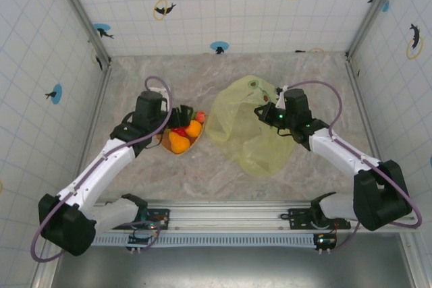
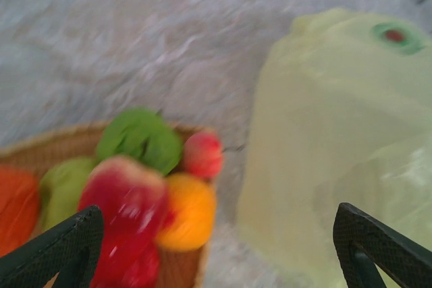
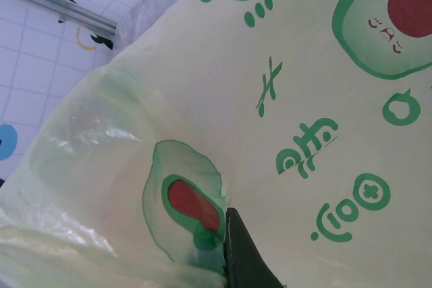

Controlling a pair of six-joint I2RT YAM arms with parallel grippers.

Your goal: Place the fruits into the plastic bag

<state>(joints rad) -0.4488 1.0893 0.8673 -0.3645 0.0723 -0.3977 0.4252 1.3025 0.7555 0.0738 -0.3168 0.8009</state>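
The orange fruit by the basket's near edge is below and back from my left gripper's fingers, so I must move that gripper back and down onto it next.
Several small glossy fruits are piled in a shallow tan woven basket. In the left wrist view, blurred, they show as a red one, an orange one, a green one and a small pinkish-red one. My left gripper hovers just above the pile, open, nothing between its fingers. The yellow-green plastic bag with avocado prints lies right of the basket. My right gripper is shut on the bag's upper right edge; one dark finger pinches the film, the other is hidden under plastic.
The woven basket rim lies close to the bag's left side, with a narrow strip of marble table between them. Tiled walls enclose the table at the back and on both sides.
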